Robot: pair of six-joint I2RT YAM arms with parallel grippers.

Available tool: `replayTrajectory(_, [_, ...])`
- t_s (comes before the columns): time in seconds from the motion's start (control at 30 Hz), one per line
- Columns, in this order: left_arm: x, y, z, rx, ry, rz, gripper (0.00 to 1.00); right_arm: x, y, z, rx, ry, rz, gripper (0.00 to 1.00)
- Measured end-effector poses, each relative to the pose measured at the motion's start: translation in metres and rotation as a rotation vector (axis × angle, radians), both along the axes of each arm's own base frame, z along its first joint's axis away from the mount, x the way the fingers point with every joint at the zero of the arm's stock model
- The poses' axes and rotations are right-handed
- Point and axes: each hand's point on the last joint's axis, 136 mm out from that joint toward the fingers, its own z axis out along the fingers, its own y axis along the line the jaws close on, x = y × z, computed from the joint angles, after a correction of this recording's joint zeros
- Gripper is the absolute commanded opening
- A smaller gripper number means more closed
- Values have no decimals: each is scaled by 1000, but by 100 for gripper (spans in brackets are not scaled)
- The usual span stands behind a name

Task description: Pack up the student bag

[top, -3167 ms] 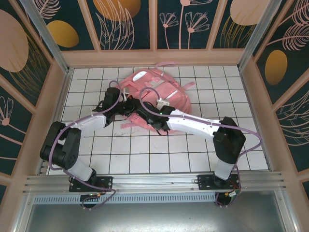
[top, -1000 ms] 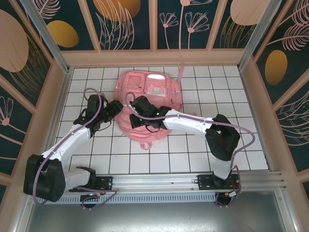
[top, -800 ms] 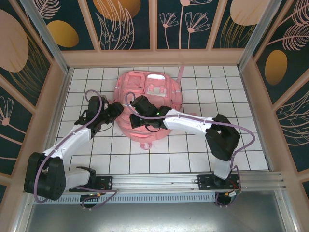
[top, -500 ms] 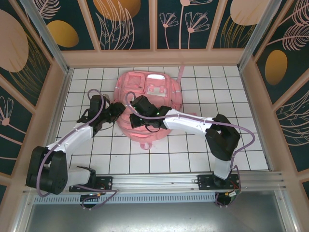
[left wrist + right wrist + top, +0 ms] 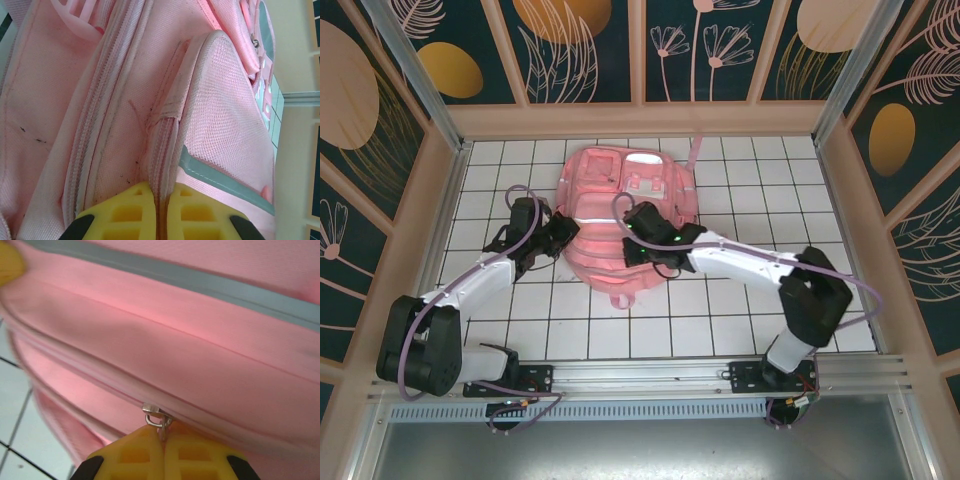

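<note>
The slider sits midway, so the robot's right gripper will pull the zipper pull (image 5: 161, 421) outward along the pocket's seam, toward the bag's edge opposite the left gripper, and then let it go.
The pink student bag (image 5: 620, 190) lies flat at the back middle of the tiled table. At the bag's left edge my left gripper (image 5: 563, 232) is shut on a raised fabric seam (image 5: 162, 145), which sits between the yellow fingertips (image 5: 161, 194). Over the bag's front part, my right gripper (image 5: 636, 250) is shut on the metal zipper pull (image 5: 161, 421), just under the zipper slider (image 5: 151, 411). A grey-green reflective strip (image 5: 220, 179) crosses the bag's front pocket, and the same strip (image 5: 200, 285) runs across the right wrist view.
A thin pink strap (image 5: 696, 152) trails from the bag toward the back wall. Wooden walls (image 5: 438, 200) close in the white tiled table (image 5: 720, 300) at left, right and back. A metal rail (image 5: 640, 375) runs along the near edge.
My left gripper has reached the bag's left edge and closed on its seam. The right gripper has slid to the right along the bag, still pinching the zipper pull.
</note>
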Motion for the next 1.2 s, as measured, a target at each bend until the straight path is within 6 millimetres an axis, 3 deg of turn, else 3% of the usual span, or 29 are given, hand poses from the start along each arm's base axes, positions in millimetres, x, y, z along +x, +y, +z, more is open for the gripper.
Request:
replayTrajectory(0.2, [0, 0, -1, 10, -4, -7, 0, 21, -57, -2, -43, -12, -97, 0])
replayTrajectory(0.4, [1, -4, -1, 55, -11, -54, 0, 45, -77, 0, -65, -56, -8, 0])
replayTrajectory(0.77, [1, -4, -1, 163, -35, -135, 0, 71, -87, 1, -163, -167, 285, 0])
replayTrajectory(1.07, [7, -6, 0, 223, -77, -193, 1, 88, -85, 1, -147, -163, 370, 0])
replayTrajectory(1.17, [10, -8, 1, 229, -80, -214, 30, 89, -86, 2, -134, -157, 355, 1])
replayTrajectory(1.2, [12, -8, 2, 233, -81, -221, 43, 90, -87, 3, -130, -154, 342, 7])
